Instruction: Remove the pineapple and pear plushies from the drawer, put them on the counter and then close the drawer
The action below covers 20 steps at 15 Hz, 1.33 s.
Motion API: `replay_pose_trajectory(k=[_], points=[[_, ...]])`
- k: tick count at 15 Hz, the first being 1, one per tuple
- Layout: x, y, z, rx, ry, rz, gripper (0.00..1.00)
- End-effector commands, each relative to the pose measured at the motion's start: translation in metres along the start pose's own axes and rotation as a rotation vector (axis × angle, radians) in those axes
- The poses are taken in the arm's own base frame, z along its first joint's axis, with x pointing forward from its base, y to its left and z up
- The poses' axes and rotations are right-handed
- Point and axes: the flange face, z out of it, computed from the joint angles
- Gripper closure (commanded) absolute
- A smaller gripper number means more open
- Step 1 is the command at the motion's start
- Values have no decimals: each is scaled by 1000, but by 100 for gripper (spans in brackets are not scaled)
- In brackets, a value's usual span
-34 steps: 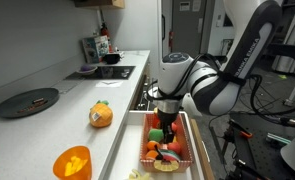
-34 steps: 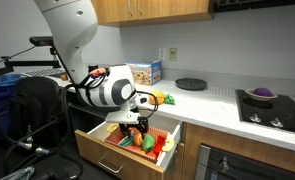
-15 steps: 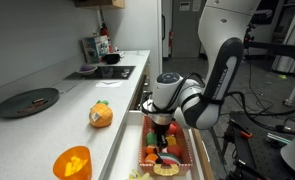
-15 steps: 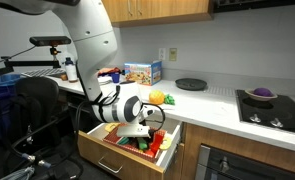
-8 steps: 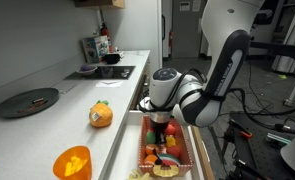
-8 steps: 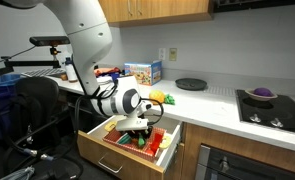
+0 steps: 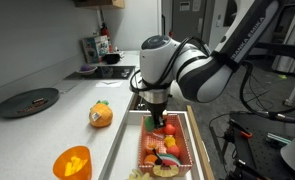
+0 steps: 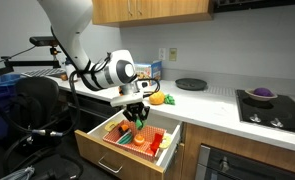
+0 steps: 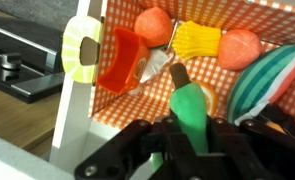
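Observation:
My gripper will next go up and outward over the drawer rim [image 9: 75,115]. Then it will go down and let go of the pear beside the pineapple, because that spot on the counter is outward of my gripper.
My gripper [image 9: 190,135] is shut on the pear [image 9: 187,105], a light-green teardrop toy with a dark stem pointing away from the jaws. In both exterior views the gripper [image 7: 157,122] [image 8: 137,115] hangs just above the open drawer [image 7: 200,150] [image 8: 100,157], the green toy between its fingers. The pineapple [image 7: 101,114] [image 8: 157,98] lies on the counter [image 7: 72,95] [image 8: 212,100] beside the drawer. In the wrist view the drawer's white side rim [image 9: 75,115] runs down the left.
Red, orange, yellow and striped soft toys [image 9: 197,40] lie in the drawer. An orange translucent cup [image 7: 72,162] and a dark round plate [image 7: 29,101] sit on the counter. A cooktop [image 8: 272,105] and a colourful box [image 8: 142,72] stand further along.
The jaws have closed on the pear down in the drawer, and the arm has risen, lifting it clear of the other toys.

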Motion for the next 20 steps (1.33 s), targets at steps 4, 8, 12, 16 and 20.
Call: replay_pose_trajectory(k=[4,8,12,16,20], points=[[25,10,-29,-8,225,50,96],[32,13,-24,-2,350,60,96],[65,12,-9,-1,423,45,96],[94,15,-2,-23,472,16,96],[96,18,-5,-48,474,-11,96]])
